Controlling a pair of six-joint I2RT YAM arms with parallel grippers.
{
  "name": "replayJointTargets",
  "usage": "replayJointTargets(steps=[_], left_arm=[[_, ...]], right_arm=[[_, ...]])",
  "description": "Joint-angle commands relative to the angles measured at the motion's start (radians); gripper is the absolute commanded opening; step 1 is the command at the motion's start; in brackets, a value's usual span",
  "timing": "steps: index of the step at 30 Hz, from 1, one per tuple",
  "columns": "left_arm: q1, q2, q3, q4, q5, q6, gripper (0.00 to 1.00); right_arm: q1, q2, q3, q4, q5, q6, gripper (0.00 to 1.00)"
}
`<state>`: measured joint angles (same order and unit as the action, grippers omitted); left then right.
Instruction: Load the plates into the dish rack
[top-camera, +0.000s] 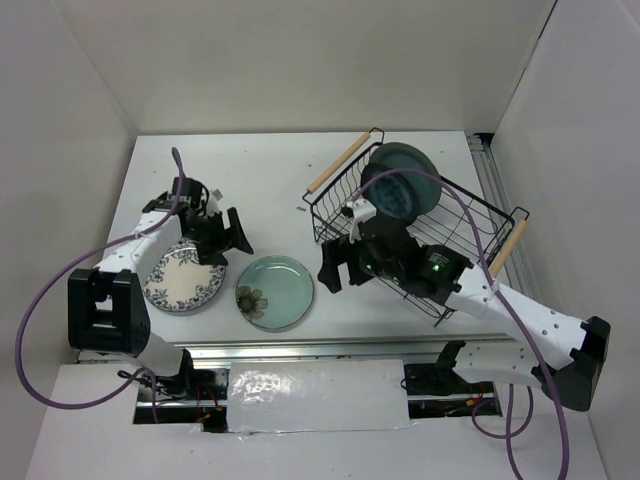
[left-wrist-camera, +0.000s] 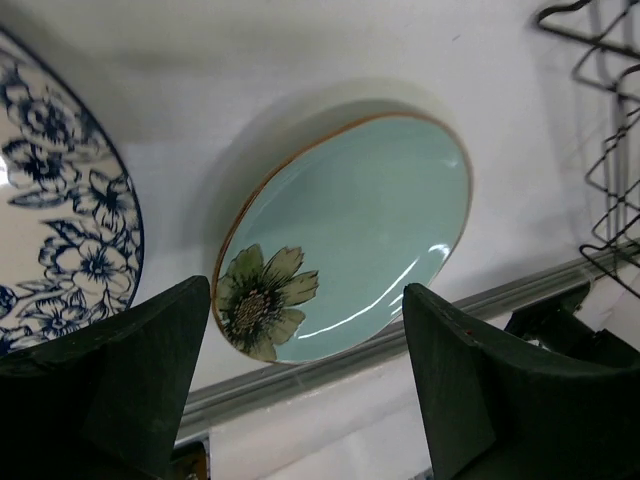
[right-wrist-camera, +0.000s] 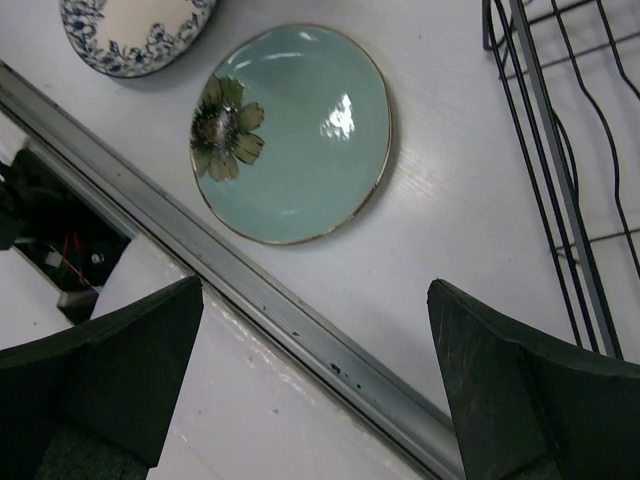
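Observation:
My left gripper moves down and back onto the mint plate's flowered rim next, since bare table beside that rim leaves room for one finger.
The black wire dish rack (top-camera: 470, 215) stands at the right with a grey-teal plate (top-camera: 412, 163) and a dark navy plate (top-camera: 388, 197) upright in its far end. The pale mint flower plate (top-camera: 275, 290) lies flat near the table's front edge, also shown in the left wrist view (left-wrist-camera: 350, 235) and the right wrist view (right-wrist-camera: 295, 130). The white plate with blue flowers (top-camera: 183, 277) lies to its left. My left gripper (top-camera: 237, 237) is open and empty above the table between these two plates. My right gripper (top-camera: 332, 265) is open and empty, just right of the mint plate.
The rack's wooden handles (top-camera: 340, 162) stick out at its left and right ends. Rack wires (right-wrist-camera: 565, 150) lie close to the right of my right gripper. A metal rail (right-wrist-camera: 300, 320) runs along the table's front edge. White walls enclose the table.

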<state>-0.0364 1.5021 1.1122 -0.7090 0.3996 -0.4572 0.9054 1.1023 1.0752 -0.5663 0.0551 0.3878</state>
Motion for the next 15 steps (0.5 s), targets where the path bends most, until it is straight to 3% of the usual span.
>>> replayJointTargets(steps=[1, 8, 15], left_arm=[[-0.003, -0.020, -0.076, 0.029, -0.038, -0.072, 0.90], [-0.028, -0.023, -0.212, 0.116, -0.064, -0.279, 0.90], [-0.089, -0.106, -0.360, 0.180, -0.096, -0.423, 0.90]], right_arm=[[0.024, -0.077, -0.041, -0.064, 0.086, 0.066, 1.00], [0.035, -0.174, -0.095, -0.090, 0.137, 0.072, 1.00], [0.035, -0.144, -0.061, -0.096, 0.152, 0.068, 1.00]])
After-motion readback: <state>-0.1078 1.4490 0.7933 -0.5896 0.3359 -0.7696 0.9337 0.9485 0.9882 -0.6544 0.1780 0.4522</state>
